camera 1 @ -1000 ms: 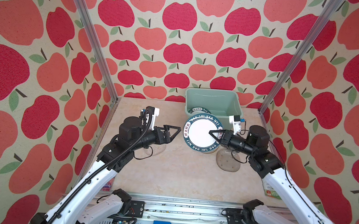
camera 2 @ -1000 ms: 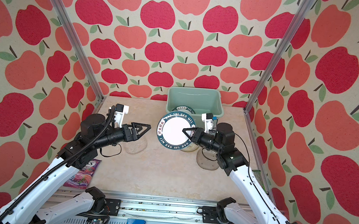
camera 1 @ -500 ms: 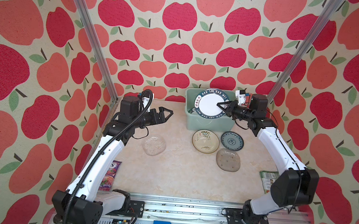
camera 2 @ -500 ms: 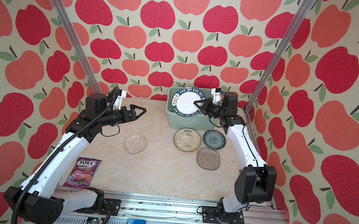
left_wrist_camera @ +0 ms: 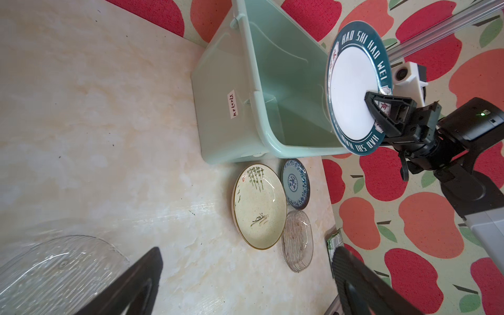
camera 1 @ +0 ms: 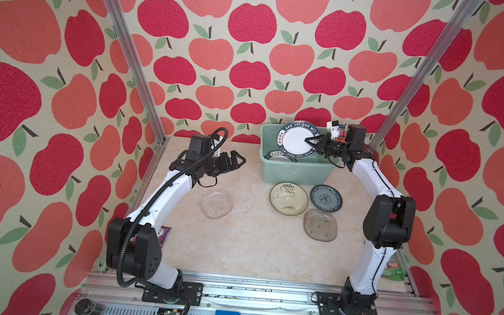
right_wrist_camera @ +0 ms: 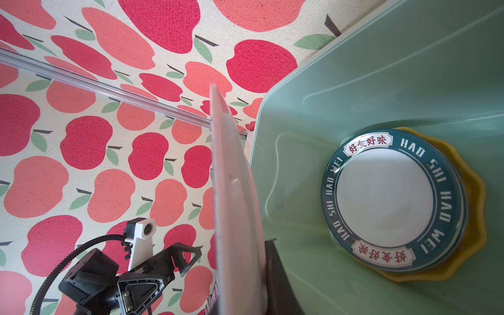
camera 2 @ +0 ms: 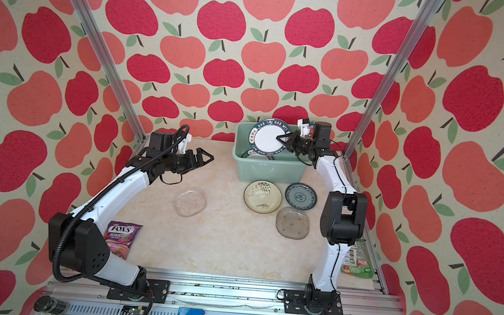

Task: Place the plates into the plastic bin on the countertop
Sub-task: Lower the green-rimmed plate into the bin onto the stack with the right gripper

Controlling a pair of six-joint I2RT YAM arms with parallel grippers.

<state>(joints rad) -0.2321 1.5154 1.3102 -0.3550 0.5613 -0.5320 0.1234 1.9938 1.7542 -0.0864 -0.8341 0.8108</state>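
Note:
My right gripper should next move its plate across toward the matching plate below, inside the bin, lower it onto that plate and let go of the rim of the plate it holds.
My right gripper [camera 1: 312,139] [camera 2: 283,137] is shut on the rim of a white plate with a dark lettered rim [camera 1: 295,138] [left_wrist_camera: 351,90], held upright over the plastic bin [camera 1: 292,170] [camera 2: 269,172]. Its edge [right_wrist_camera: 231,191] faces the right wrist camera. In the bin a matching plate [right_wrist_camera: 387,199] lies on a yellow scalloped one [right_wrist_camera: 474,191]. A cream floral plate [camera 1: 288,198], a blue patterned plate [camera 1: 326,198] and a clear glass plate [camera 1: 320,225] lie on the countertop [camera 1: 253,241] before the bin. Another glass plate [camera 1: 216,204] lies below my open, empty left gripper [camera 1: 239,160] [left_wrist_camera: 248,255].
A purple snack packet [camera 2: 121,238] lies beside the left arm's base. A green packet [camera 2: 358,262] lies at the front right corner. Apple-patterned walls and aluminium posts [camera 1: 129,62] close in the sides and back. A metal rail [camera 1: 249,287] runs along the front.
The right gripper has carried the lettered plate from in front of the bin back over the bin. The left arm has moved down and toward the back wall, its gripper still open.

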